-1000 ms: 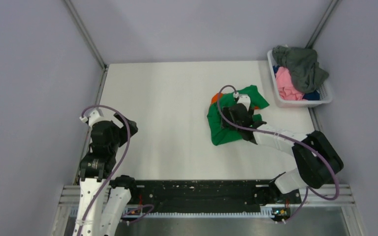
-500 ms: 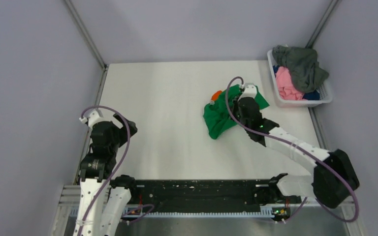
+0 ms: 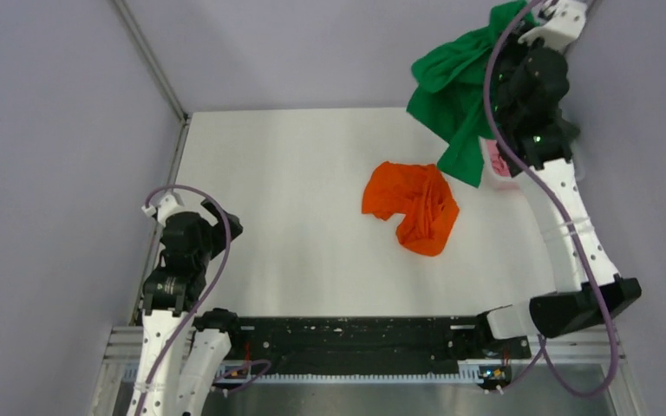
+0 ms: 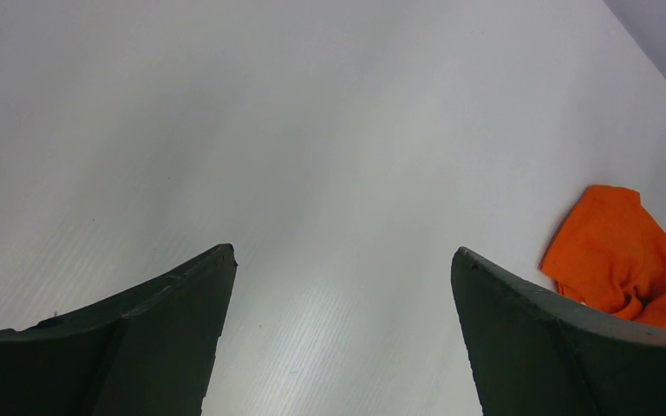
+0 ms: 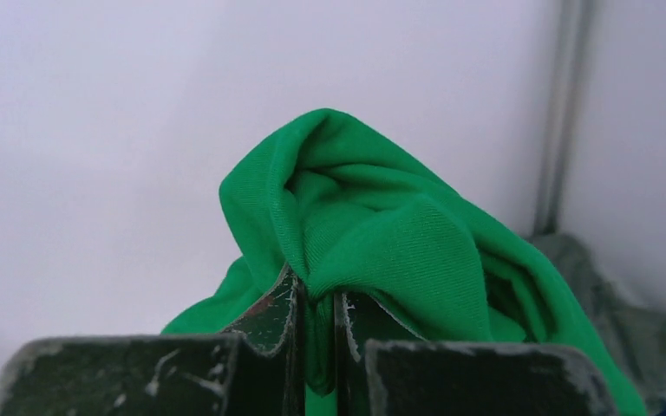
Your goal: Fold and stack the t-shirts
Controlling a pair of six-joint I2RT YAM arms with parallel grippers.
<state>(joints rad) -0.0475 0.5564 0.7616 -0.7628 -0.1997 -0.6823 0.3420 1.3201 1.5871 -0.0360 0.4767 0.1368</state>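
Note:
The green t-shirt [image 3: 451,95] hangs partly outside the basket, so my right gripper will next carry it to the right in the top view and then down over the basket.
A bright green t-shirt [image 3: 451,95] hangs bunched in the air at the back right. My right gripper [image 5: 316,303] is shut on a fold of this green t-shirt [image 5: 381,225], high above the table. An orange t-shirt [image 3: 412,204] lies crumpled on the white table [image 3: 295,173], right of centre, and also shows at the right edge of the left wrist view as the orange t-shirt [image 4: 624,260]. My left gripper [image 4: 342,253] stands open over bare table at the left, with nothing between its fingers. A grey t-shirt [image 5: 624,321] shows low behind the green one.
The raised right arm [image 3: 564,208] and the hanging shirt cover most of the basket at the back right; only a bit of pink cloth [image 3: 496,160] shows there. Grey walls close in the table on the left, back and right.
My right gripper shut on the green t-shirt and lifted it high toward the back right, uncovering the orange t-shirt, which stayed on the table. The left arm has not moved.

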